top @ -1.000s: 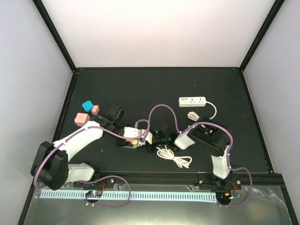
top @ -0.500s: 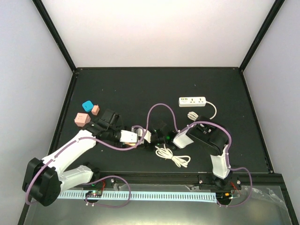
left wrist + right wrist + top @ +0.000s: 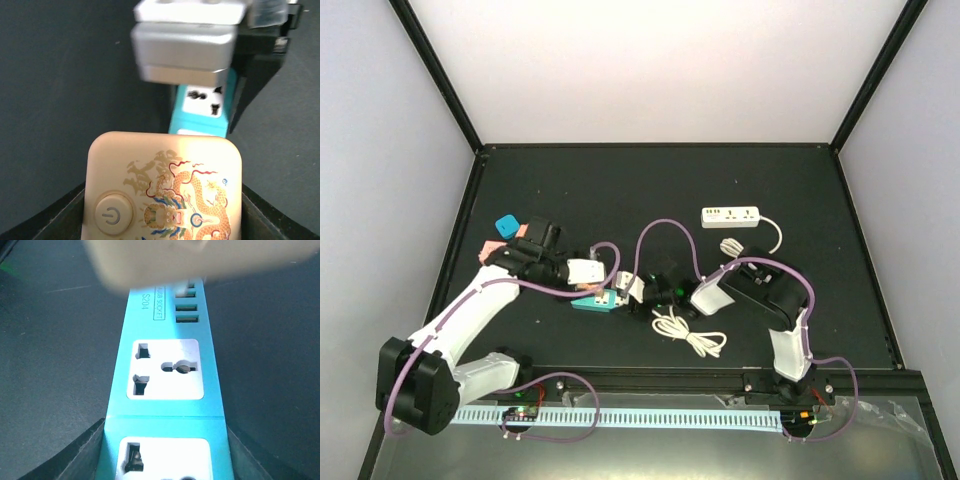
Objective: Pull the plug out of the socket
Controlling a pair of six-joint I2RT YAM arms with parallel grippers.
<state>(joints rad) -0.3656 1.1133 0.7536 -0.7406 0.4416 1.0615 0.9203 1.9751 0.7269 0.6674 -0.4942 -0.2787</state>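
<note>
A clear patch of bare tabletop is outward of my right gripper, past the coiled cable, so next my right gripper will move outward and let go of the teal socket strip there.
The plug is a cream block with a dragon picture and a power button, and my left gripper is shut on its sides. It hangs clear above the teal socket strip, whose outlets show empty. My right gripper is shut on the strip's long sides, and the blurred plug hovers over its far USB end. From above, the strip lies on the black table between my left gripper and right gripper.
A white power strip with its cord lies at the back right. A coiled white cable lies in front of the right arm. A teal block sits beside the left arm near the table's left edge.
My left arm has swung back and to the left with the plug in its grip, off the teal strip. The strip's teal body now shows bare. The right arm has stayed put.
</note>
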